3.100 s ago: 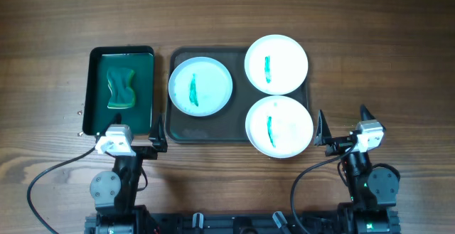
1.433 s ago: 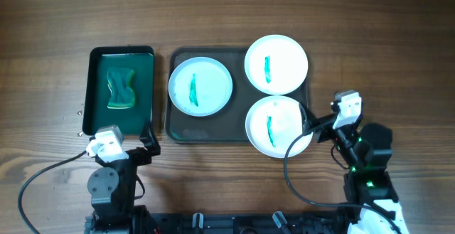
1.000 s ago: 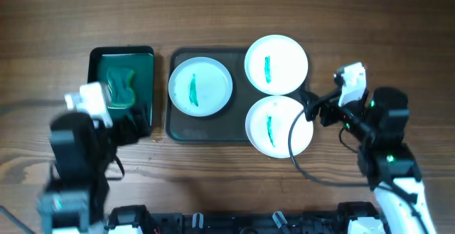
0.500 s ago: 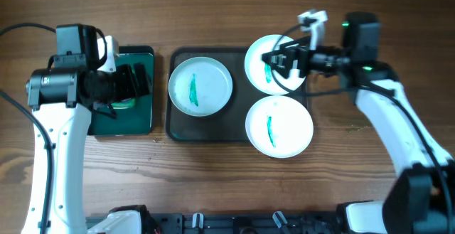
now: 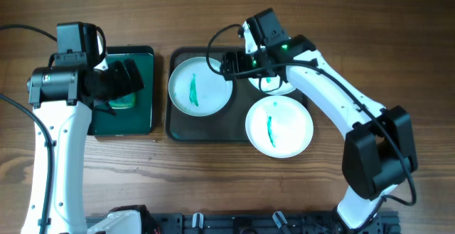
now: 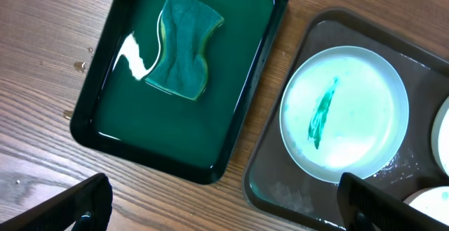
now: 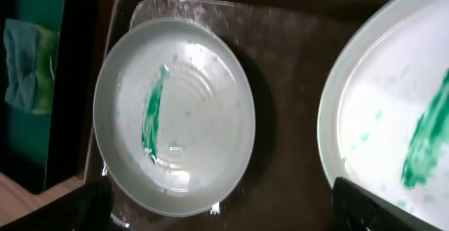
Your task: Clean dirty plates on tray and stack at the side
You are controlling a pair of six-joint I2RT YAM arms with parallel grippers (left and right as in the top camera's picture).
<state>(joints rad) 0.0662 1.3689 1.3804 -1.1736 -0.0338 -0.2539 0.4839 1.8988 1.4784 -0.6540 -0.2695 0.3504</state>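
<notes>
I will lower my right gripper onto the gap-side rim of the plate (image 5: 230, 91) (image 7: 252, 128) nearest the green tray, where a gap of grey tray leaves room for a finger.
Three white plates with teal smears lie on the dark grey tray (image 5: 178, 125). One plate (image 5: 200, 86) is at the left, one (image 5: 279, 126) at the front right, and the far right one (image 5: 274, 84) is mostly hidden under my right arm. My right gripper (image 5: 231, 62) is open and empty above the left plate's far right edge. In the right wrist view the left plate (image 7: 175, 115) and a second plate (image 7: 393, 111) lie below the open jaws (image 7: 224, 213). My left gripper (image 5: 128, 77) is open and empty over the green tray (image 5: 135, 119). Its jaws (image 6: 231, 210) also show in the left wrist view.
A green sponge (image 6: 181, 45) lies in the wet green tray (image 6: 231, 119), left of the grey tray (image 6: 280, 182). In the overhead view the sponge (image 5: 121, 101) is partly hidden by my left gripper. Bare wooden table lies all round.
Both arms rose from the front edge. The left moved over the green tray. The right swung over the far right plate and leftward toward the left plate.
</notes>
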